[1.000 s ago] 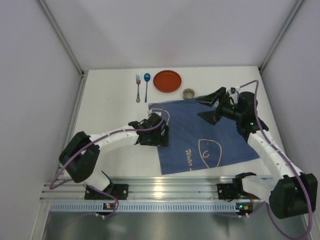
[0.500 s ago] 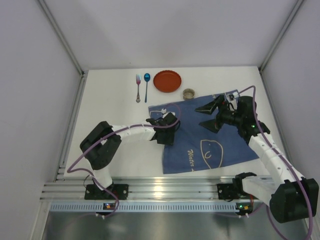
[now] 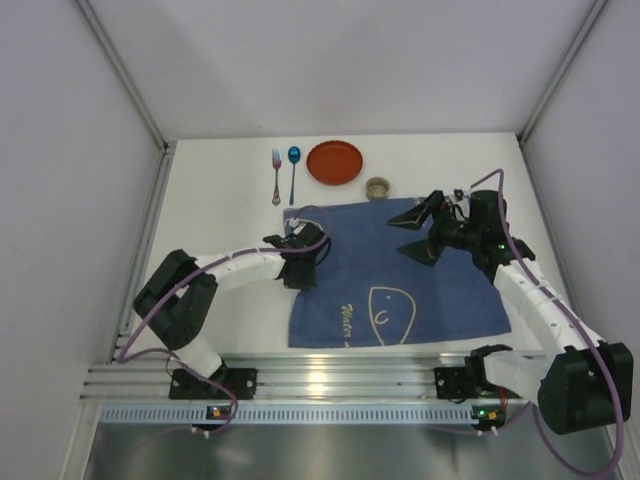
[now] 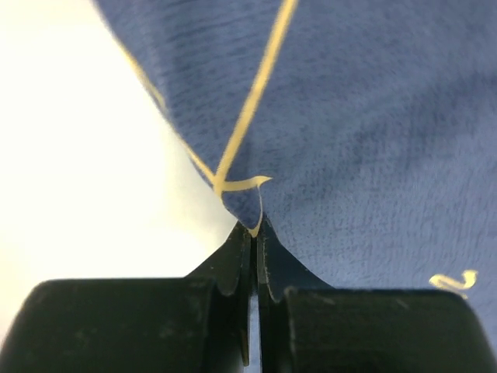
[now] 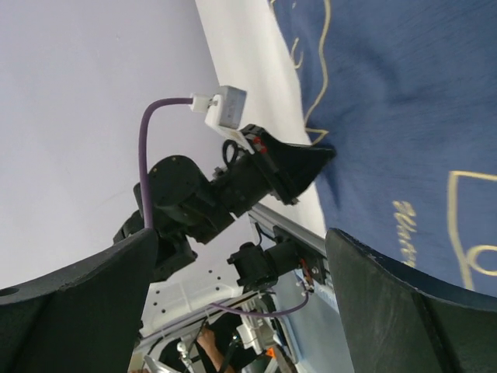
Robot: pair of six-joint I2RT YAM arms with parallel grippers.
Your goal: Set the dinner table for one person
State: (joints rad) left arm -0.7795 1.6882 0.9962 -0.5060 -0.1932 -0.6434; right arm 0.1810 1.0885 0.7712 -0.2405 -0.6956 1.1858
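The tabletop is clear on the side of the cup away from the plate. My right gripper should reach outward and down to the cup's rim there.
The dinner table [image 3: 210,220] is a white top. On it lies a dark blue cloth [image 3: 410,285] with pale line drawings. My left gripper [image 3: 308,262] is shut on the cloth's left edge. In the left wrist view its jaws [image 4: 255,231] pinch a small fold of the cloth [image 4: 365,116]. My right gripper [image 3: 418,228] hangs open over the cloth's far right part, holding nothing. In the right wrist view its fingers [image 5: 411,311] stand wide apart, with the cloth [image 5: 404,101] and the left gripper [image 5: 291,167] beyond them.
At the far edge lie a pink fork [image 3: 277,175], a blue spoon [image 3: 293,168] and a red plate [image 3: 335,161]. A small round cup [image 3: 378,187] stands just beyond the cloth's far edge. White walls close in both sides.
My left gripper has shut on the cloth's left edge and dragged the cloth left. The right gripper drifted a little left, still open.
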